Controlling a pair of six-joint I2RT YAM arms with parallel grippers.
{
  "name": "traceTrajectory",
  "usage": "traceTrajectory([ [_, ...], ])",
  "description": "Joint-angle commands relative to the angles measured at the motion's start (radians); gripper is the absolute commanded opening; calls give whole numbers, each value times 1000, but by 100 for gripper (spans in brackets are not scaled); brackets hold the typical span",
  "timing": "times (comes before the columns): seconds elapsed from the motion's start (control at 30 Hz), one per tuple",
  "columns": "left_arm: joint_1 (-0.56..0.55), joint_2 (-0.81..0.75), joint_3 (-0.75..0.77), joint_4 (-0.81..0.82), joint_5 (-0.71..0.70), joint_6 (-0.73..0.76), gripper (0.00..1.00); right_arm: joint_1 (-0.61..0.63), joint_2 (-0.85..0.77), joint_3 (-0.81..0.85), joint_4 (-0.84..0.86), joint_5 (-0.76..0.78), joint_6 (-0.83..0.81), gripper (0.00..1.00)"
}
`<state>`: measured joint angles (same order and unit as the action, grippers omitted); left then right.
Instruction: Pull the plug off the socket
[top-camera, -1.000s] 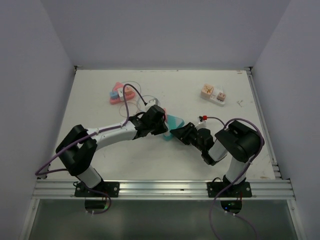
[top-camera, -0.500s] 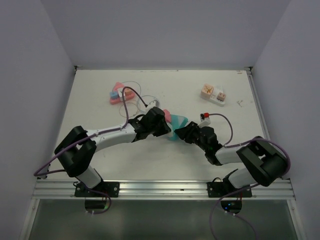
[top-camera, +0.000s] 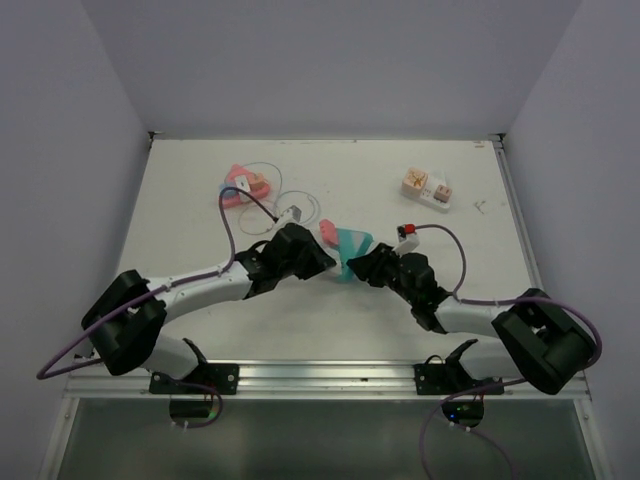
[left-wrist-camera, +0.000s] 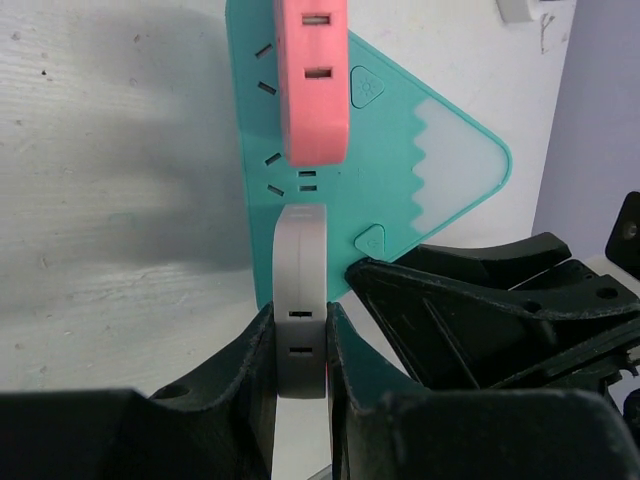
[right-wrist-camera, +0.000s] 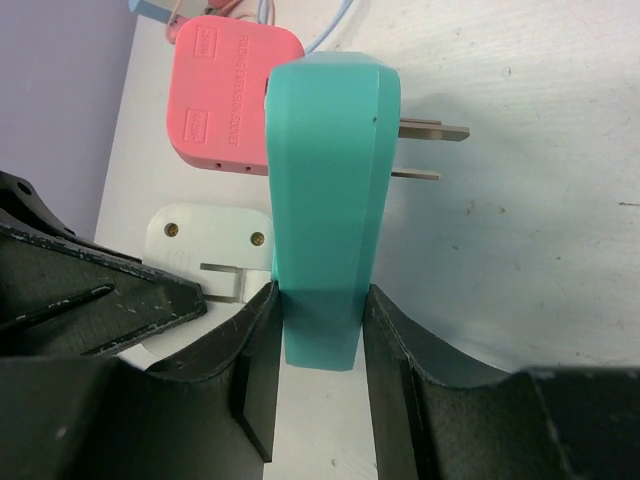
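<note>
My left gripper should move away from the socket and down to let go on open tabletop, below it and to its left in the top view.
The socket (top-camera: 353, 243) is a teal triangular adapter standing on edge at the table's middle. My right gripper (right-wrist-camera: 320, 322) is shut on its lower end (right-wrist-camera: 325, 200) from the right. A white plug (left-wrist-camera: 300, 300) sits in my left gripper (left-wrist-camera: 300, 325), which is shut on its sides. From the right wrist, that white plug (right-wrist-camera: 205, 238) sits flush against the socket's face, with no prongs showing between. A pink plug (left-wrist-camera: 313, 80) is seated in the socket further up. In the top view my left gripper (top-camera: 318, 262) and right gripper (top-camera: 358, 266) meet at the socket.
A pink block with plugs (top-camera: 243, 186) and a thin looped cable lie at the back left. A white and orange socket strip (top-camera: 427, 186) sits at the back right. The socket's own metal prongs (right-wrist-camera: 430, 150) point right.
Both arms have stretched flatter over the table, the left elbow moving left. The socket and plugs shifted slightly. The right gripper has closed a touch more on the socket.
</note>
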<state>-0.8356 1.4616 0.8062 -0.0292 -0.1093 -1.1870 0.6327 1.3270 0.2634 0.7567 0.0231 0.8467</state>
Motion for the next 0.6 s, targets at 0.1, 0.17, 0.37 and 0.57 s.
traceTrajectory([
  [0.1,49,-144,-38,-38,-30,4,0,-30,-41,4,-114,167,-93,0],
  [0.17,50,-182,-45,-60,-17,4,0,-30,-60,5,-122,161,-113,0],
  [0.37,81,-328,-96,-95,-39,35,0,-30,-222,26,-229,150,-161,0],
  [0.57,242,-418,-258,-3,10,124,0,-30,-374,49,-332,140,-212,0],
])
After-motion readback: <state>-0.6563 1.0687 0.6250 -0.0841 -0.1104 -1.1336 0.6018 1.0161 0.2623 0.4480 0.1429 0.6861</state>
